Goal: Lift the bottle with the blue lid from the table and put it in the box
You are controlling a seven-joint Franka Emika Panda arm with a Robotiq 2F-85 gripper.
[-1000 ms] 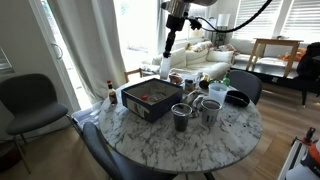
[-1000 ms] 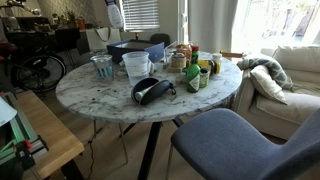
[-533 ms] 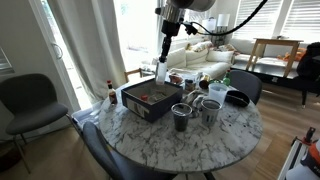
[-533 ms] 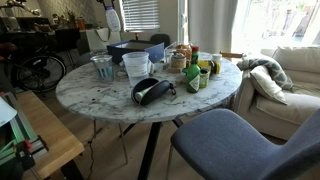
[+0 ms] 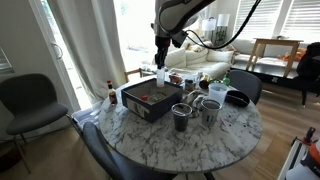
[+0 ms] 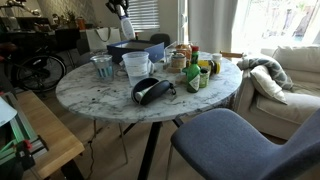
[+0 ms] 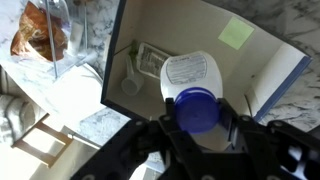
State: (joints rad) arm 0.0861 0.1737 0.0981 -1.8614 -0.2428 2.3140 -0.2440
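Note:
The gripper turns and comes down next, lowering the bottle to the bottom of the box beside the small items. The bottle still hangs above the box's rim.
My gripper [image 7: 197, 112] is shut on the bottle with the blue lid [image 7: 190, 72], a whitish bottle with a label, held by its cap end. In the wrist view it hangs over the open box [image 7: 265, 75], whose floor holds a few small items. In both exterior views the gripper [image 5: 160, 60] [image 6: 124, 12] holds the bottle [image 5: 161, 75] above the far side of the dark box [image 5: 140, 104] [image 6: 130, 47] on the round marble table [image 5: 160, 140] [image 6: 100, 95].
Metal cups [image 5: 181, 118] [image 5: 209, 111] stand right of the box. A small dark bottle with a red top [image 5: 111, 92] is at its left. Plastic cups [image 6: 135, 65], a bottle cluster [image 6: 195, 70] and a black case [image 6: 152, 90] share the table. Chairs [image 5: 25, 100] [image 6: 235, 140] surround it. A bread bag [image 7: 45, 35] lies beside the box.
My gripper has moved down and toward the box with the bottle in it. Nothing on the table has moved.

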